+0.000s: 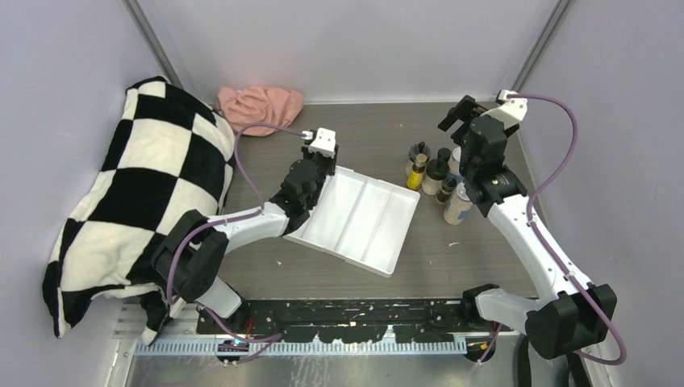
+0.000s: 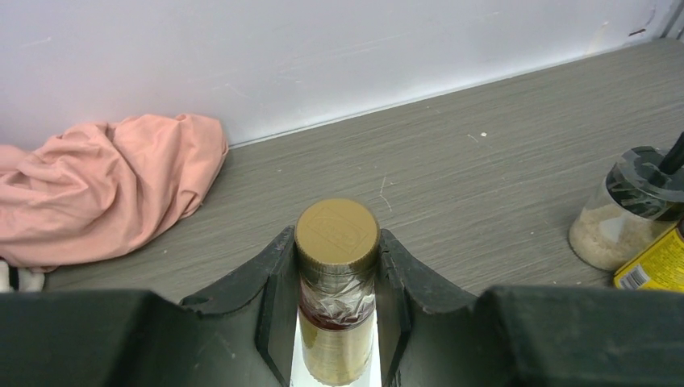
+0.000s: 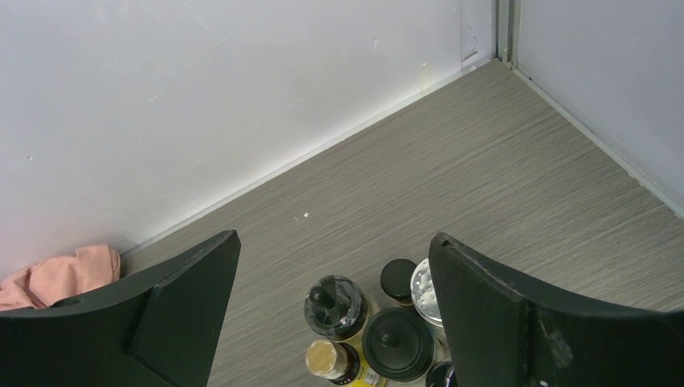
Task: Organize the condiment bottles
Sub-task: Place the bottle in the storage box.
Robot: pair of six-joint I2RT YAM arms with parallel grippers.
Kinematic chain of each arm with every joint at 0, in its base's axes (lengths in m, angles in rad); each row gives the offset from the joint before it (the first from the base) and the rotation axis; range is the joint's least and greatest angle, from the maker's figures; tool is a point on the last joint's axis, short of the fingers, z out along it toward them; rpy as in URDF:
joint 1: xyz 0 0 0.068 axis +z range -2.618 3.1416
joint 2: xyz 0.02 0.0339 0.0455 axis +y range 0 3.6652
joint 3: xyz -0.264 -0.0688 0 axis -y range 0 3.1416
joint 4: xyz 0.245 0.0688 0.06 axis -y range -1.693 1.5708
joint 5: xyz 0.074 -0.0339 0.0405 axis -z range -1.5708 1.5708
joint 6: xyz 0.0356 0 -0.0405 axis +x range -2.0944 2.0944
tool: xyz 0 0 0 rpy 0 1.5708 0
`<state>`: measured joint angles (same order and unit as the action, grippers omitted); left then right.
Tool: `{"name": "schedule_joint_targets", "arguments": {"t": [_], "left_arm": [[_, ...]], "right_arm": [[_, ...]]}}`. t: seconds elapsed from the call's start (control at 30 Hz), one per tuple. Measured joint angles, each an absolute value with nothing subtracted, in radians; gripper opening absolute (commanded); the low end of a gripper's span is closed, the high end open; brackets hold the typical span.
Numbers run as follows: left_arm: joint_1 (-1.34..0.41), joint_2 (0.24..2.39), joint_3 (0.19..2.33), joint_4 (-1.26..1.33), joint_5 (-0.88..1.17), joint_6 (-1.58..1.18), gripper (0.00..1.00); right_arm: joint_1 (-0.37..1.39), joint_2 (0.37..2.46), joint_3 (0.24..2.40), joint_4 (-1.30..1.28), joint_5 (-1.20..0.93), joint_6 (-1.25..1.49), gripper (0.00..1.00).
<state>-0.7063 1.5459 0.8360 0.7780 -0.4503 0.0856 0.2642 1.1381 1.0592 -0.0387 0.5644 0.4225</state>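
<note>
The bottle hangs upright above that corner of the tray, so I should lower my left gripper onto the far end of the tray's cushion-side section (image 1: 329,187) and release it next.
My left gripper (image 2: 336,238) is shut on a slim bottle with a golden-brown cap (image 2: 336,231), held upright over the far-left corner of the white three-compartment tray (image 1: 379,242). From above, that gripper (image 1: 319,171) hides the bottle. The other condiment bottles stand clustered right of the tray: a yellow brown-capped bottle (image 1: 416,174), black-lidded beige jars (image 1: 436,173), and a clear shaker (image 1: 458,205). My right gripper (image 1: 457,113) hangs open above and behind the cluster. Its wrist view looks down past the open gripper (image 3: 335,238) onto a black-lidded jar (image 3: 335,306) and a silver-lidded shaker (image 3: 423,294).
A pink cloth (image 1: 260,105) lies against the back wall. A large black-and-white checkered cushion (image 1: 137,193) fills the left side. Walls close in on the table at the back and on the right, near the bottle cluster.
</note>
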Motion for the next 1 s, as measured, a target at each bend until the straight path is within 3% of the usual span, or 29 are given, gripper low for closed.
{"name": "schedule_joint_targets", "arguments": {"t": [0.4, 1.0], "left_arm": [[-0.674, 1.581, 0.812, 0.855, -0.495, 0.031, 0.00], [-0.567, 1.687, 0.766, 0.906, -0.385, -0.127, 0.00]], "right_arm": [[0.264, 1.140, 1.051, -0.039, 0.562, 0.422, 0.93], [0.264, 1.211, 1.043, -0.006, 0.555, 0.422, 0.92]]}}
